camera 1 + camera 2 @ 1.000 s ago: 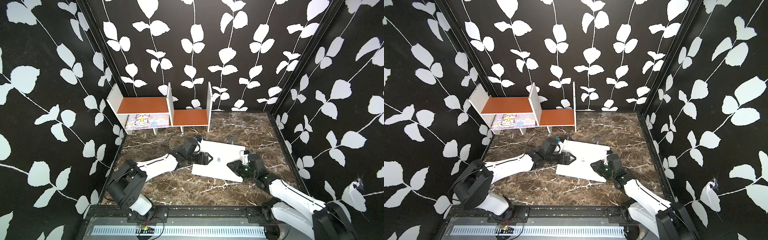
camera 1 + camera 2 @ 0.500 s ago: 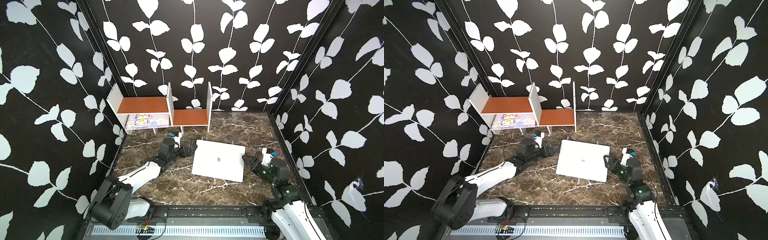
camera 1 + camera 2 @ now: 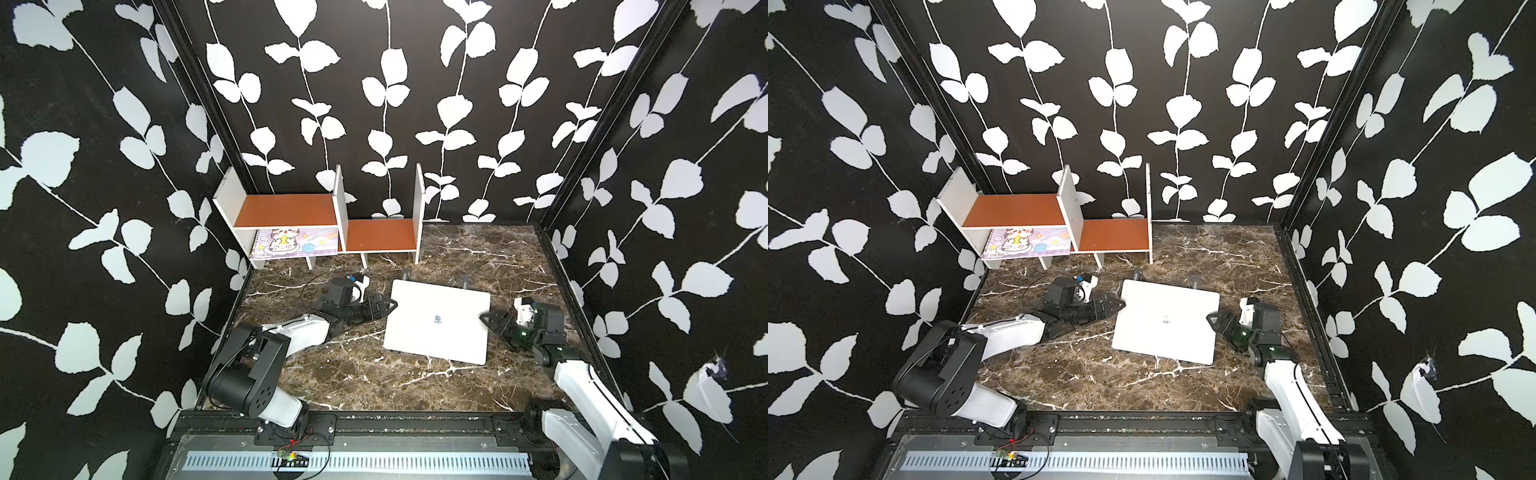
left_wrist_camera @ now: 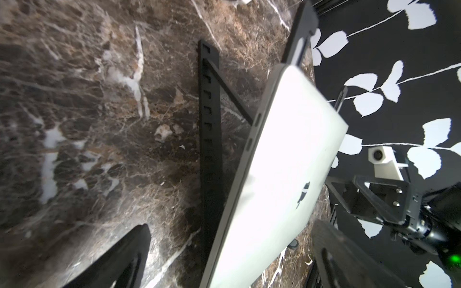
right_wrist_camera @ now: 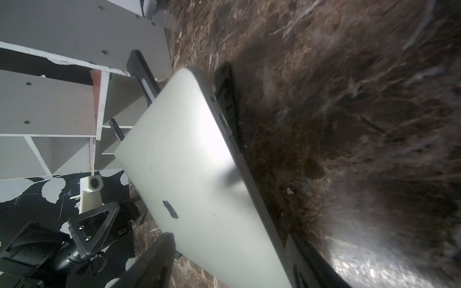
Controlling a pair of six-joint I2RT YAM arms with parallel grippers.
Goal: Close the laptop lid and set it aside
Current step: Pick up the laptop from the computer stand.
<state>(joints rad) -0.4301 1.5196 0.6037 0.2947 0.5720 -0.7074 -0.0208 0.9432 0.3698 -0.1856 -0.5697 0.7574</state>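
Note:
The laptop's side edge [image 3: 489, 311] [image 5: 276, 250] lies just ahead of my right gripper, and only its open fingers reach that edge. My right gripper will push the laptop toward my left gripper.
The silver laptop [image 3: 419, 332] lies shut in the middle of the marble table, propped on a black stand [image 4: 209, 124]. Its lid [image 3: 455, 301] faces up with the logo showing in both top views and both wrist views. My left gripper [image 3: 388, 309] is open at the laptop's left edge, near the far corner. In the left wrist view the left gripper [image 4: 232, 259] has that edge between its spread fingers [image 4: 129, 256], gripping nothing. My right gripper [image 3: 486, 321] is open at the right edge. The right wrist view shows the right gripper [image 5: 232, 264] straddling the laptop's side.
A white shelf unit with orange boards [image 3: 324, 216] stands at the back left, with a cartoon-cat notebook [image 3: 286, 245] under its left board. Two tips of the stand [image 3: 407, 274] stick out behind the laptop. Leaf-patterned walls close in three sides.
Both grippers came off the lid's top and drew out to the sides. The right jaws opened wide, and the left gripper then moved back in to the left edge.

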